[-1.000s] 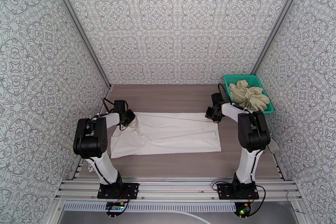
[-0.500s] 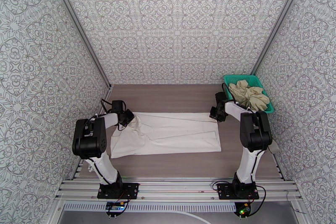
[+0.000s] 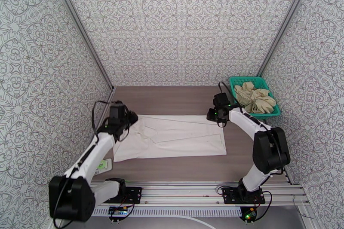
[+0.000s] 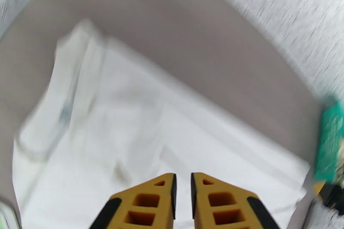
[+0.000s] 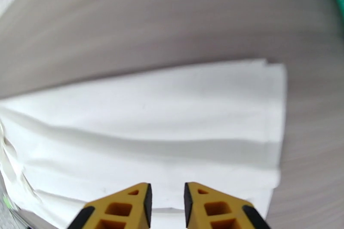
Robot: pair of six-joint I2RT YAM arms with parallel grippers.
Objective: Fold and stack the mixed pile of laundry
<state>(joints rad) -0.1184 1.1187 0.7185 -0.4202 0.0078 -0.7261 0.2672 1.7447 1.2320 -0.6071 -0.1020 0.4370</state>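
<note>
I should lower my left gripper onto the white T-shirt's bunched sleeve end, then swing it outward.
The white T-shirt (image 3: 172, 137) lies on the brown table (image 3: 172, 99) as a long flat strip, its bunched sleeve end at the left. My left gripper (image 3: 130, 119) hovers over that left end; in the left wrist view its jaws (image 4: 182, 191) stand slightly apart above the T-shirt (image 4: 142, 131), gripping nothing. My right gripper (image 3: 212, 116) hangs above the far right corner of the strip. Seen from the right wrist, this gripper (image 5: 167, 202) is open and empty over the T-shirt (image 5: 172, 114). The beige garment (image 3: 256, 97) sits crumpled in the teal basket (image 3: 234, 81).
The basket stands at the table's far right corner, close behind the right arm, and its edge (image 4: 329, 148) shows in the left wrist view. A small white and green item (image 3: 103, 165) lies at the near left edge. Patterned walls enclose three sides.
The left gripper let go of the shirt's bunched left end and rose, its elbow swinging down toward the near left. The right arm stretched out, its gripper shifting slightly left over the shirt's corner.
</note>
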